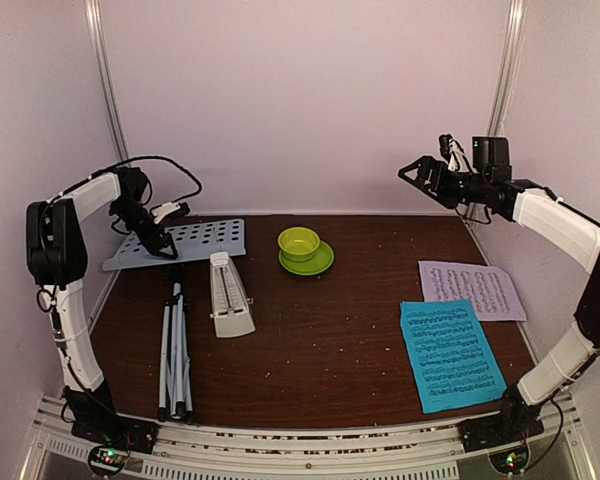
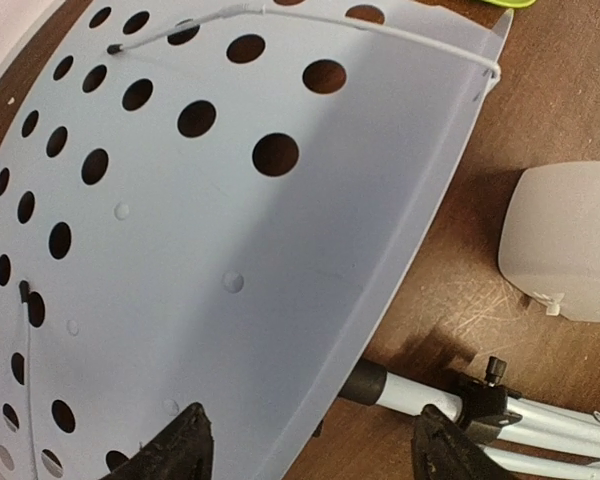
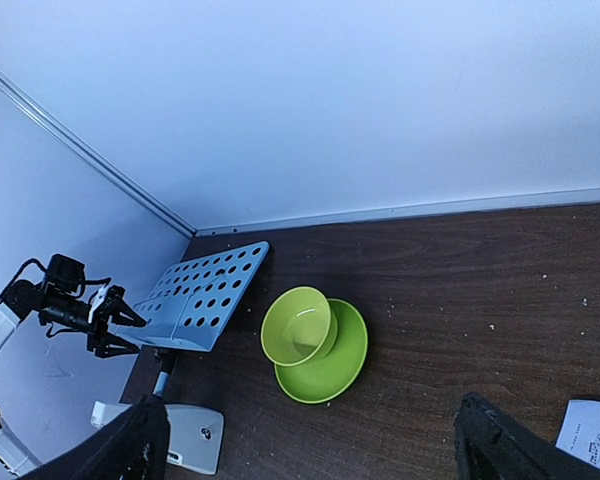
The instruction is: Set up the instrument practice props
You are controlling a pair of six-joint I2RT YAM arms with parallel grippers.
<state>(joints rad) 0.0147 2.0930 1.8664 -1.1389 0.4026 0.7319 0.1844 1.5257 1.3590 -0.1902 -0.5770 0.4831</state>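
Note:
Next, the left gripper lowers and closes on the plate's near edge beside the music stand's pole, since that edge lies just below it, between the open fingers.
The music stand lies flat at the left of the table, its pale perforated plate (image 1: 185, 241) toward the back and its folded silver tripod (image 1: 175, 350) toward the front. My left gripper (image 1: 161, 246) hovers open over the plate's near edge. In the left wrist view the left gripper (image 2: 315, 445) has one finger over the plate (image 2: 230, 230) and the other over the pole (image 2: 520, 415), gripping neither. The cream metronome (image 1: 230, 295) lies beside the pole. The blue sheet (image 1: 450, 355) and pink sheet (image 1: 472, 289) lie flat at the right. My right gripper (image 1: 425, 176) hangs open high above them, empty.
A lime-green bowl (image 1: 299, 243) sits on its saucer (image 1: 310, 264) at the back middle, also in the right wrist view as the bowl (image 3: 298, 325). Pale walls close in the table on three sides. Bare dark wood (image 1: 330, 340) lies between metronome and sheets.

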